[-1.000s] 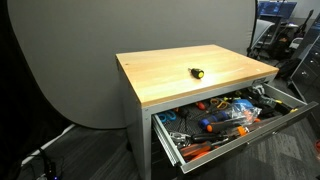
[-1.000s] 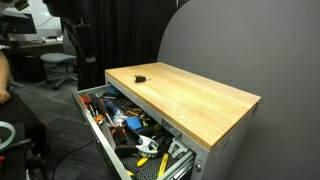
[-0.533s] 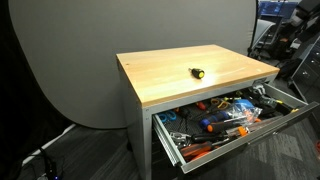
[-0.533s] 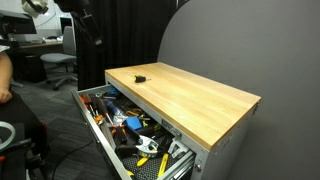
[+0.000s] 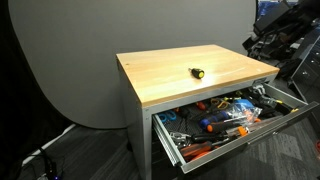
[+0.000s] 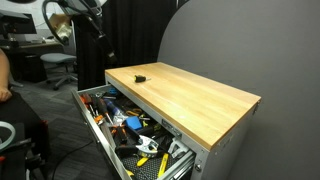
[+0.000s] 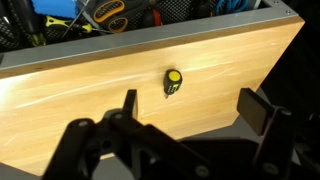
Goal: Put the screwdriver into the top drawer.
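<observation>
Next, my gripper needs to lower and shift across to bring its open fingers around the black-and-yellow handle (image 5: 198,73) (image 7: 172,79), since they still hang high above the wooden top.
A short black-and-yellow screwdriver (image 5: 197,72) lies on the wooden top of the workbench (image 5: 165,85). It also shows in an exterior view (image 6: 139,76) and in the wrist view (image 7: 173,80). The top drawer (image 5: 243,139) is pulled open and full of several tools, as an exterior view (image 6: 91,129) also shows. My gripper (image 7: 193,108) is open and empty. It hovers above the far edge of the table, with the screwdriver ahead between its fingers (image 7: 258,110). The arm (image 5: 276,32) reaches in from the open-drawer side of the bench.
Office chairs and equipment (image 6: 55,62) stand on the floor beyond the drawer side. A dark round backdrop (image 5: 70,60) stands behind the bench. Cables (image 5: 45,160) lie on the floor.
The arm has come further into both exterior views, moving toward the bench. The screwdriver and the drawer have not moved.
</observation>
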Controlling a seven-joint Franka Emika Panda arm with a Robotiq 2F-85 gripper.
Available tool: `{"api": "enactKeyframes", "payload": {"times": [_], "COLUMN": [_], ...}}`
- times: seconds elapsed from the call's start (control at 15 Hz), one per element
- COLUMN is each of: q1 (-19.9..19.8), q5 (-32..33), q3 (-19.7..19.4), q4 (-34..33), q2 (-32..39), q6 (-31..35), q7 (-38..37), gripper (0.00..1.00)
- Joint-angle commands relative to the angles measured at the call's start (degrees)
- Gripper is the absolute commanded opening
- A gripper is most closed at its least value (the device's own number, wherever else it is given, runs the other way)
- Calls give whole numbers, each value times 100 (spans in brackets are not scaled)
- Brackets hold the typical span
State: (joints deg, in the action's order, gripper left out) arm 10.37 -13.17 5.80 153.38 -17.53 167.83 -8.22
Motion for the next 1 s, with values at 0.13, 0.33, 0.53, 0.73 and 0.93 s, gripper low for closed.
{"api": "enactKeyframes", "payload": {"times": [0.13,0.33,0.53,0.73,0.93], "q1": [1013,1240,1172,1000,716], "q5": [-1440,-2247,-2554,-2300,-1005], "q3": [-671,-620,-374,-190,-155], "q4": [-762,-1241,-1657,-1988,-2073], "q2": [1499,1973,2405,2943,3493], "q6": [1141,1399,1928,2351,2796], "q7": [729,1113,1346,1350,517], "gripper": [100,100,100,100,100]}}
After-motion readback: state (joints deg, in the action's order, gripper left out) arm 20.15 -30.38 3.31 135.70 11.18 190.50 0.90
